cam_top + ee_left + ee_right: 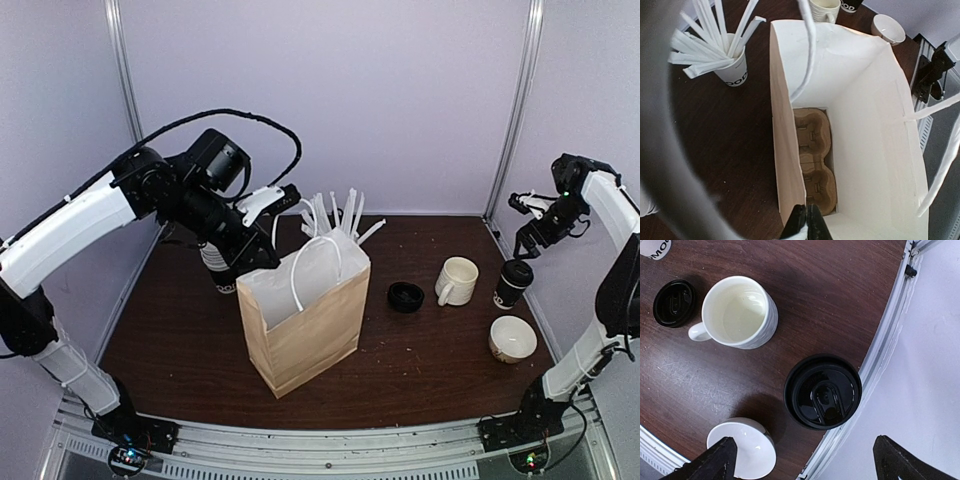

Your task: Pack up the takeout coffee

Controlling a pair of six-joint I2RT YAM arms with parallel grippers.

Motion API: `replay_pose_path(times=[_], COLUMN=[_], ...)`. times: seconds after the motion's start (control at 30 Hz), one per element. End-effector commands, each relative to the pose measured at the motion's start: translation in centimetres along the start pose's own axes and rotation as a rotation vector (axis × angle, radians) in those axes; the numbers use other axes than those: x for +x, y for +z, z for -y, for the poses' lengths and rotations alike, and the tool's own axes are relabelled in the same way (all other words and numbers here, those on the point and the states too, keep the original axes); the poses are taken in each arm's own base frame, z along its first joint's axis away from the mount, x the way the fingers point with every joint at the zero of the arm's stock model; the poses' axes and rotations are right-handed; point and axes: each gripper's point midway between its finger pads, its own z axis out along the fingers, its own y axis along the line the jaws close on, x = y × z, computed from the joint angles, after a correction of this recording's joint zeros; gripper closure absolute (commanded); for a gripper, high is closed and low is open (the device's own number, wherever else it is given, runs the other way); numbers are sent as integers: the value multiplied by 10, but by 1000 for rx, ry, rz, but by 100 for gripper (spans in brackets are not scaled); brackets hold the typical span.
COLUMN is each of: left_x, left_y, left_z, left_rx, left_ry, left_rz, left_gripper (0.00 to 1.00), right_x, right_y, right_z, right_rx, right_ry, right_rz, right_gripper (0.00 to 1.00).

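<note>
The takeout coffee stands upright below my open fingertips, so I will lower my right gripper around its black lid (823, 392) and close on the sides of the lid.
The takeout coffee (512, 283), a black cup with a black lid, stands near the table's right edge; the right wrist view shows its lid (823, 391) from above. My right gripper (530, 236) hovers above it, open and empty (805, 465), with the jaws wide apart on either side of the cup. A brown paper bag (305, 320) stands open mid-table. My left gripper (262, 268) is shut on the bag's left rim (806, 226). Inside the bag (880, 125) a cardboard cup carrier (814, 160) lies on the bottom.
A cream mug (457, 281) (737, 312) and a loose black lid (406, 297) (674, 302) sit left of the coffee. A white bowl (512, 338) (742, 447) is in front of it. A cup of white sticks (732, 70) stands behind the bag.
</note>
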Motion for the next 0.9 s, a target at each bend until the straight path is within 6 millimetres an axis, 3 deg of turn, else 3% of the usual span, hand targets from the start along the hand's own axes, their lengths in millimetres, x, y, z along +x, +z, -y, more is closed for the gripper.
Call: replay_pose_path(times=[0.0, 0.13, 0.37, 0.67, 0.87], left_x=[-23, -29, -33, -41, -39], left_y=[-8, -12, -14, -13, -1], left_z=[18, 29, 32, 38, 29], left_rx=[138, 236, 284, 481, 516], left_ry=[94, 166, 209, 143, 80], left_rz=[71, 101, 97, 110, 79], left_gripper=[100, 100, 100, 100, 100], right_x=[14, 18, 22, 17, 14], right_y=[-1, 3, 8, 40, 56], right_z=[9, 12, 18, 27, 29], right_rx=[-3, -18, -9, -73, -117], right_ry=[13, 16, 4, 34, 43], right_rz=[-75, -92, -120, -180, -194], right_gripper=[1, 1, 1, 1, 1])
